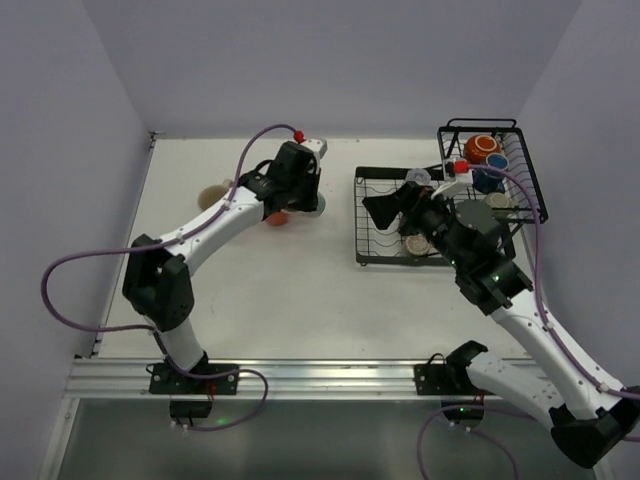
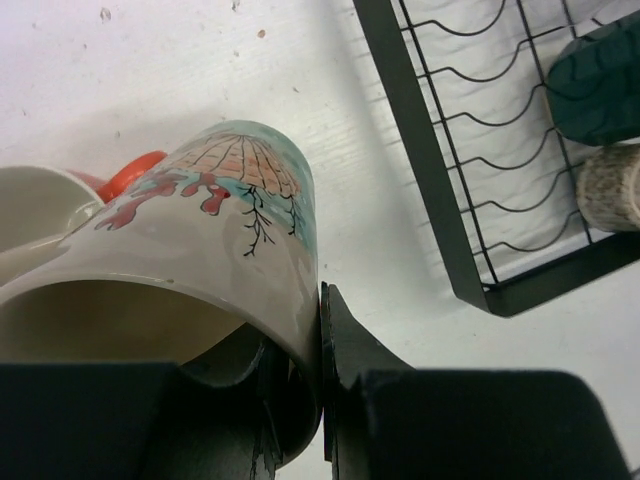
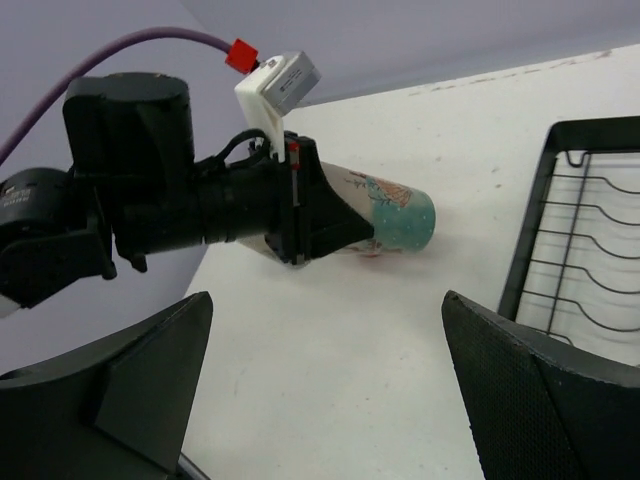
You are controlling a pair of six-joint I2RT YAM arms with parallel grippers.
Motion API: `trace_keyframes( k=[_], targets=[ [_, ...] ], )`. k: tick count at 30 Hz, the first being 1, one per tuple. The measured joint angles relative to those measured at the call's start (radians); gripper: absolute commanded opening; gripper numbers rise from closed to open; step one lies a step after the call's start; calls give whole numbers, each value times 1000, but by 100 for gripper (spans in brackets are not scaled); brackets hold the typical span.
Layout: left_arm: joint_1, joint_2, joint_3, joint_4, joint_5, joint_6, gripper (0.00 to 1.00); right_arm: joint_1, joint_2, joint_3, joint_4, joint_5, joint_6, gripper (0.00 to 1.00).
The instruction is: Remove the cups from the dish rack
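Observation:
The left gripper lowers the patterned cup's teal base onto the empty table between the orange-red cup (image 2: 132,172) and the dish rack next.
My left gripper (image 1: 297,198) is shut on the rim wall of a patterned cream cup with a teal base (image 2: 235,205), tilted on its side low over the table left of the dish rack; it also shows in the right wrist view (image 3: 390,215). An orange-red cup (image 2: 132,172) and a cream cup (image 2: 30,205) stand to the left of it. My right gripper (image 1: 385,208) is open and empty over the left part of the black wire dish rack's flat tray (image 1: 362,225). The tray holds a dark teal cup (image 2: 600,85) and a speckled beige cup (image 2: 612,190).
The rack's raised basket (image 1: 530,175) at the back right holds an orange-red and white cup (image 1: 483,147), a blue cup (image 1: 488,181) and a beige cup (image 1: 500,200). A cream cup (image 1: 212,197) stands near the table's left edge. Walls close in the table on three sides.

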Motion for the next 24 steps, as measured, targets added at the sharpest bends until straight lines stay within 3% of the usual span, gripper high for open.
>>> trace_keyframes(
  k=[13, 21, 24],
  targets=[
    [-97, 429, 548, -259, -135, 115, 0, 6, -179, -105, -96, 70, -64, 99],
    [-100, 570, 657, -341, -135, 174, 0, 6, -223, -125, -109, 93, -71, 99],
    [-100, 573, 661, -358, -139, 182, 20, 6, -224, -125, -110, 99, -73, 99]
  ],
)
